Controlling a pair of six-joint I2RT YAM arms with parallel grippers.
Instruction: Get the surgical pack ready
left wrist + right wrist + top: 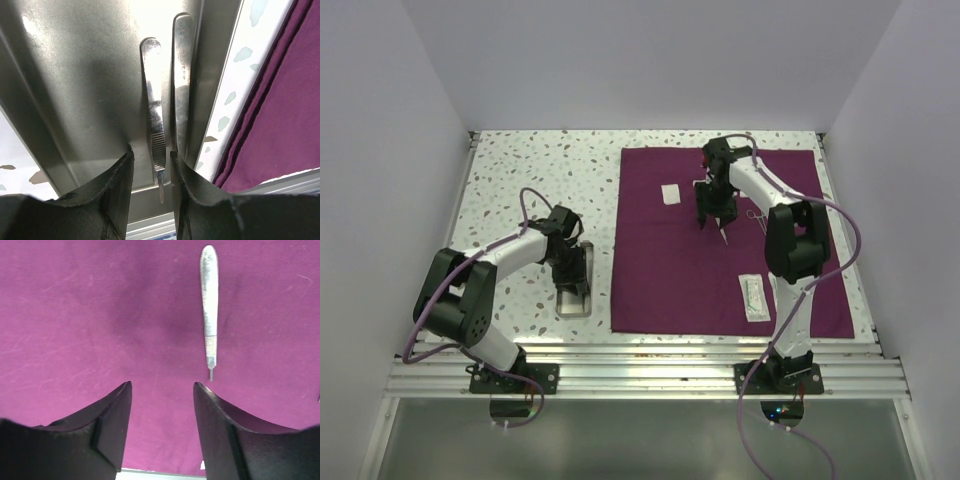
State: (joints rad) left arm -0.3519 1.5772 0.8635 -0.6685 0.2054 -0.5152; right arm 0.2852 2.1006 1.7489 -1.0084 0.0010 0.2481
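Note:
The right gripper moves down and to the right in the wrist view onto the scalpel handle's narrow tip (pixel 725 239) (pixel 211 371) next, since that lies below it, outside its fingers.
The dark magenta cloth (pixel 670 280) lies flat on the right half of the table. A small steel tray (pixel 576 302) sits on the speckled top just left of it. My left gripper (pixel 572 272) hangs low over the tray (pixel 75 90), open, its fingers either side of the tip of a metal scalpel handle that lies in the tray. A gap shows on both sides. My right gripper (pixel 162 384) is open over the cloth (pixel 100 315), nothing between its fingers. A slim scalpel handle (pixel 209 305) lies on the cloth ahead, slightly right. A white gauze square (pixel 670 193) rests on the cloth's far part.
A flat white packet (pixel 753 297) lies on the cloth near its front right. A thin metal instrument (pixel 756 213) lies right of the right gripper (pixel 717 218). The cloth's folded edge (pixel 285 125) runs close beside the tray. White walls close in the table.

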